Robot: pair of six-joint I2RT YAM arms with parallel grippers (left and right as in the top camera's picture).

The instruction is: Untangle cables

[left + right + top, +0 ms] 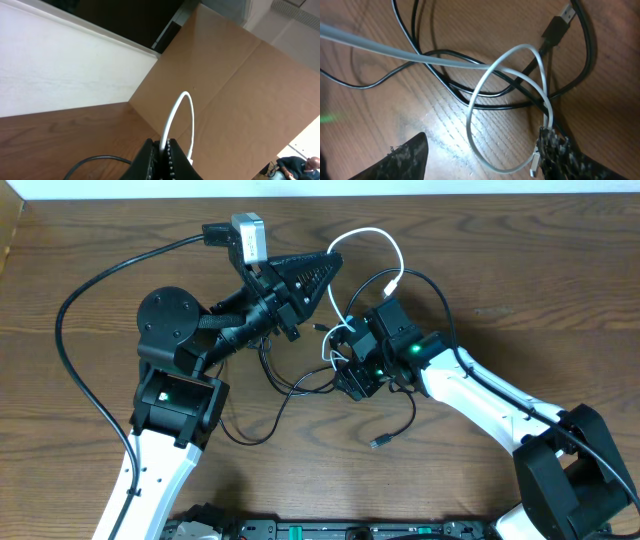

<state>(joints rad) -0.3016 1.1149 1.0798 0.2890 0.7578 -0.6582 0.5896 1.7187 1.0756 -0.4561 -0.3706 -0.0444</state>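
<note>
My right gripper is about to ease down over the near part of the white cable's loop, and there it needs to close next.
The white cable arcs over the table's far middle, and my left gripper is shut on it. In the left wrist view the closed fingertips pinch the white cable, which rises in a loop above them. My right gripper hovers open over the tangle of black cables. In the right wrist view the gripper straddles a loop of the white cable. Its white plug lies against the right finger. Black cables and a black USB plug lie beyond.
A loose black plug end lies near the front middle of the wooden table. A thick black arm cable sweeps round the left side. A cardboard wall stands past the table's side edge.
</note>
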